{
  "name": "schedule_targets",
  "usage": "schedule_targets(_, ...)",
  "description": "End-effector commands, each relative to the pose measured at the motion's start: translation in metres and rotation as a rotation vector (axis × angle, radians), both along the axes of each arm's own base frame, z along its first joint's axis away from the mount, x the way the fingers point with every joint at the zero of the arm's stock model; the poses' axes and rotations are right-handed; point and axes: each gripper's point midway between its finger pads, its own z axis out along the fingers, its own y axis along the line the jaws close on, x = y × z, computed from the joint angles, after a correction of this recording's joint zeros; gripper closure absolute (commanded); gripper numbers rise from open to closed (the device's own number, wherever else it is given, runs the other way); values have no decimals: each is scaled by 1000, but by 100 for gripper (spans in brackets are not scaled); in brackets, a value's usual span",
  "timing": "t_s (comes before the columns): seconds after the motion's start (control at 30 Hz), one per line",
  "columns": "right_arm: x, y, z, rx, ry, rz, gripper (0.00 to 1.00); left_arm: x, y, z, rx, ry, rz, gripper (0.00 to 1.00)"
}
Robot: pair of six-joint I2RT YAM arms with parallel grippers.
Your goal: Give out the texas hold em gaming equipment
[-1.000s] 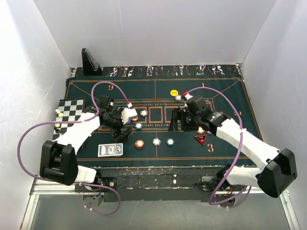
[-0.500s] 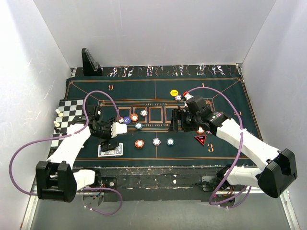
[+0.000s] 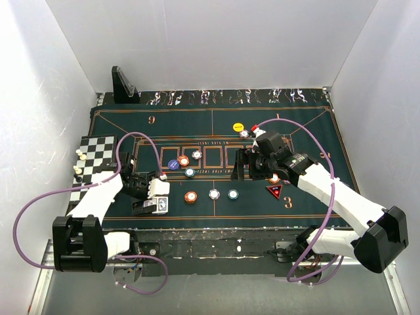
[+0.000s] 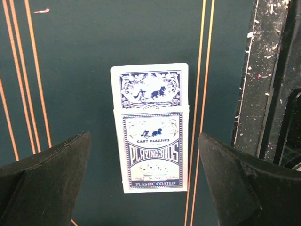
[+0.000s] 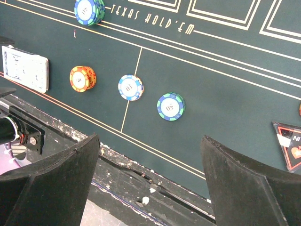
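I should next bring my left gripper down around the lettered part of the playing card box [image 3: 161, 206], then close it on the box's long edges.
A blue-and-white playing card box [image 4: 151, 136] lies flat on the mat, its flap end pointing away. My left gripper [image 4: 144, 136] hovers over it, open, with one finger on either side and touching nothing. From above, the left gripper [image 3: 148, 194] sits over the box [image 3: 161, 206] near the mat's front left. An orange chip [image 3: 191, 197], a white chip [image 3: 214, 193] and a teal chip [image 3: 232, 193] lie in a row. My right gripper [image 3: 241, 164] is open and empty at mid-mat. Its view shows the orange chip [image 5: 83, 78], white chip [image 5: 130, 87] and green-blue chip [image 5: 170, 106].
A blue disc [image 3: 173, 165], several chips beside it, a yellow disc [image 3: 238, 126] and a red triangular marker [image 3: 274, 191] lie on the green mat [image 3: 308, 131]. The chequered board [image 3: 98, 151] is at the left. A black stand [image 3: 123, 84] is at the back.
My left arm has drawn back from the chips near the mat's middle toward the front left, ending over the card box. The right arm has barely moved.
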Motion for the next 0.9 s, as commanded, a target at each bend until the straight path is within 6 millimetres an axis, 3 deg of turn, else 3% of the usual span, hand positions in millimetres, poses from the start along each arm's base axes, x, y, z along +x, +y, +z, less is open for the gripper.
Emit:
schedule_targets(0.0, 5, 5, 22, 35, -65, 25, 5, -1, 3, -6, 14, -33, -29, 2)
schedule_targets(0.17, 6, 5, 21, 29, -68, 29, 5, -7, 9, -14, 48, -23, -27, 2)
schedule_targets(0.47, 7, 5, 18, 17, -65, 28, 5, 2, 14, -31, 74, -25, 19, 2)
schedule_targets(0.87, 12, 7, 20, 4, -55, 17, 5, -10, 15, -46, 77, -27, 19, 2)
